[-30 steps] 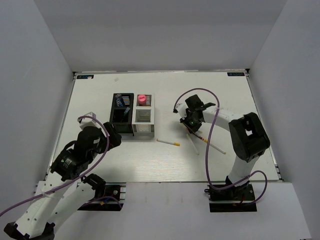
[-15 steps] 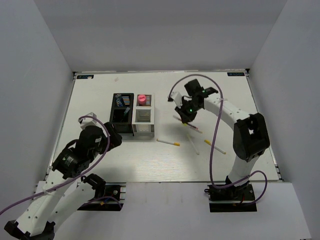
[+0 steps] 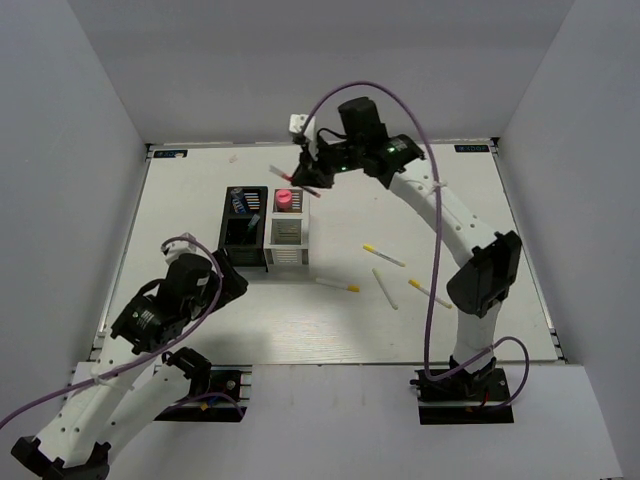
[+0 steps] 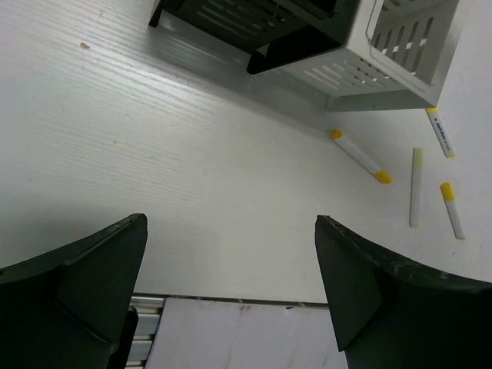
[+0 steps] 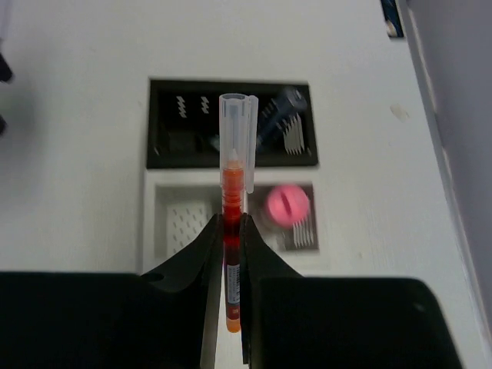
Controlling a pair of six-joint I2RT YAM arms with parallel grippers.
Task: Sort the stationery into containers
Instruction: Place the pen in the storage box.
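Note:
My right gripper goes left in the top view next, tilts and lowers the red pen into the black box's near section, which has open room.
My right gripper (image 3: 309,178) is shut on the red pen (image 3: 297,179) and holds it in the air over the far end of the white box (image 3: 287,258). In the right wrist view the red pen (image 5: 233,181) stands between my fingers, above the white box (image 5: 150,223) and black box (image 5: 154,123). The pink marker (image 3: 284,199) stands in the white box. The blue-and-white tube (image 3: 240,203) is in the black box (image 3: 226,232). My left gripper (image 3: 226,281) is open and empty near the boxes' front. No green pen shows.
Several white yellow-tipped sticks lie on the table right of the boxes: one (image 3: 384,256), one (image 3: 338,285) and one (image 3: 385,288), with another further right. The left wrist view shows a stick (image 4: 357,155) by the white box (image 4: 392,54). Grey walls enclose the table.
My right arm has lifted the red pen off the table at the right and carried it up and left over the boxes. The left arm has hardly moved.

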